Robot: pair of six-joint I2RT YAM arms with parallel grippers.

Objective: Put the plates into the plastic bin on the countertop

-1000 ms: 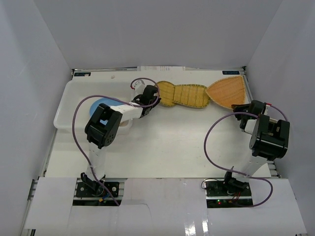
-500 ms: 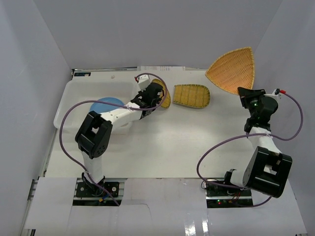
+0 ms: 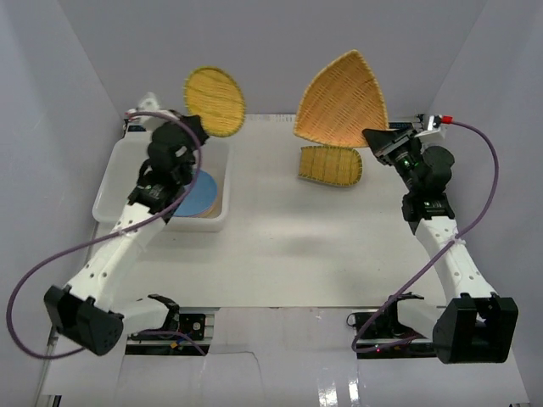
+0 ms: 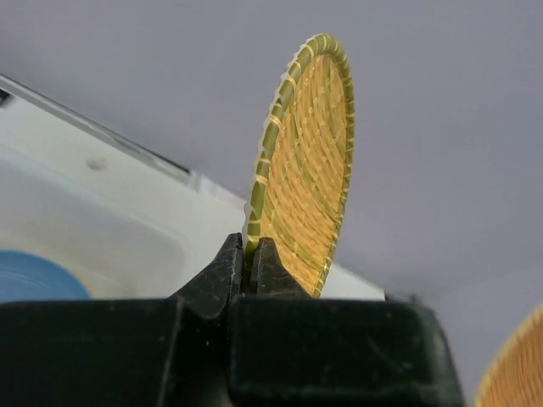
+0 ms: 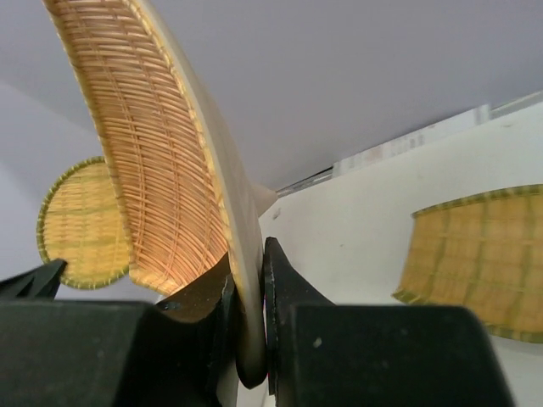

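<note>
I will next move my right gripper left in the top view, then down over the blue plate in the bin, since plates already lie stacked there.
My left gripper [image 3: 193,129] is shut on the rim of the round yellow woven tray [image 3: 215,102] and holds it in the air above the far end of the plastic bin [image 3: 113,193]; the tray stands on edge in the left wrist view [image 4: 305,161]. The blue plate [image 3: 197,192] lies in the bin on another plate. My right gripper [image 3: 375,138] is shut on the rim of the orange fan-shaped woven tray [image 3: 341,100] and holds it high; the right wrist view shows this tray [image 5: 153,161] too. The oval yellow woven tray [image 3: 330,164] lies on the countertop [image 3: 297,246].
Grey walls [image 3: 51,127] close in the countertop on the left, back and right. The bin sits at the far left. Purple cables [image 3: 51,263] trail from both arms. The oval tray lies just under the held orange tray.
Both arms have risen. The left one lifted the round yellow tray off the countertop and carried it left over the bin. The right one lifted the orange tray and carried it left, above the oval tray.
</note>
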